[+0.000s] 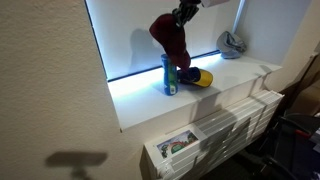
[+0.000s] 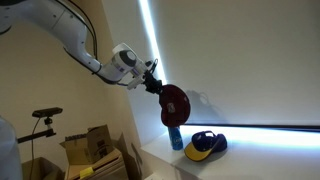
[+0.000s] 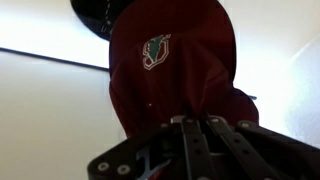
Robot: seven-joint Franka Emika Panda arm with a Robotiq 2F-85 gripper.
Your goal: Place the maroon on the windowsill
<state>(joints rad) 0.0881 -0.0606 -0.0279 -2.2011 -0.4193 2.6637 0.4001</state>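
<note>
My gripper moves up and past the blue and yellow cap next, then down to the bare sill beyond it, since the blue bottle stands underneath.
The maroon cap (image 1: pixel 171 42) hangs from my gripper (image 1: pixel 183 16) above the white windowsill (image 1: pixel 240 72). In an exterior view the cap (image 2: pixel 174 104) hangs just above a blue bottle (image 2: pixel 176 137). In the wrist view the cap (image 3: pixel 172 70) fills the middle of the frame, with a logo on its front. My gripper's fingers (image 3: pixel 190 128) are shut together on the cap's fabric.
A blue bottle (image 1: pixel 168 75) stands on the sill under the cap. A blue and yellow cap (image 1: pixel 194 77) lies beside it, also seen in an exterior view (image 2: pixel 206 145). A grey cap (image 1: pixel 233 43) lies farther along the sill. A radiator (image 1: pixel 215 135) sits below.
</note>
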